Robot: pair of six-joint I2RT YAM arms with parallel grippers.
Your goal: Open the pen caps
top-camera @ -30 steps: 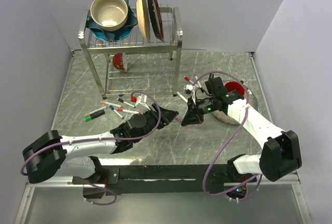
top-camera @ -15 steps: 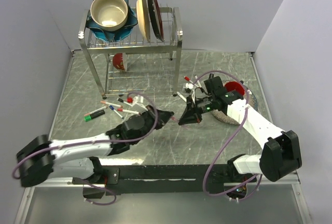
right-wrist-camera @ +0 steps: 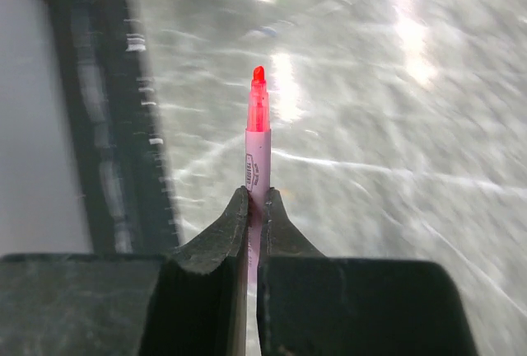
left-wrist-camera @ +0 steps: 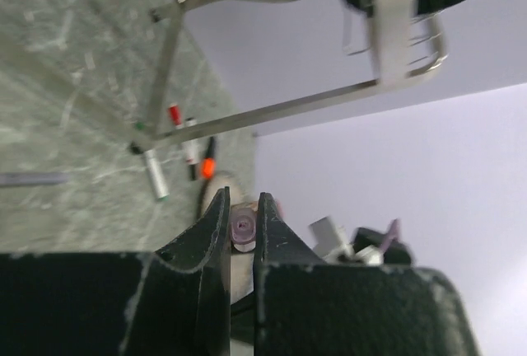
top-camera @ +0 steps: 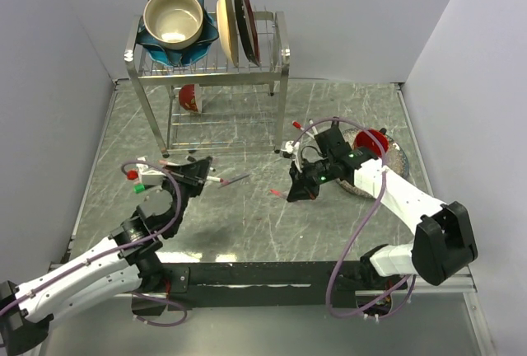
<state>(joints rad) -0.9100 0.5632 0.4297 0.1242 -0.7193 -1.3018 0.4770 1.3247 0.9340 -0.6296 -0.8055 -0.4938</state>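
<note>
Next, my right gripper shifts slightly toward the woven mat, then lowers the pink pen onto empty table.
My right gripper (top-camera: 294, 192) is shut on a pink pen (right-wrist-camera: 257, 166) low over the middle of the table. The pen's bare red-pink tip (right-wrist-camera: 258, 92) points away from the fingers and shows as a small pink stub in the top view (top-camera: 276, 194). My left gripper (top-camera: 214, 179) is shut on a small pinkish-purple pen cap (top-camera: 235, 180), seen end-on between the fingers in the left wrist view (left-wrist-camera: 244, 228). It is well to the left of the pen. More capped pens (top-camera: 144, 180) lie at the left, and a few pens (left-wrist-camera: 156, 176) lie by the rack's right leg.
A metal dish rack (top-camera: 284, 59) with bowls and plates stands at the back. A red bowl (top-camera: 375, 139) sits on a woven mat (top-camera: 398, 161) at the right, beside my right arm. Purple cables loop over both arms.
My left arm has pulled back to the left with the cap, which has come off the pen. My right gripper has kept the pen near the middle.
</note>
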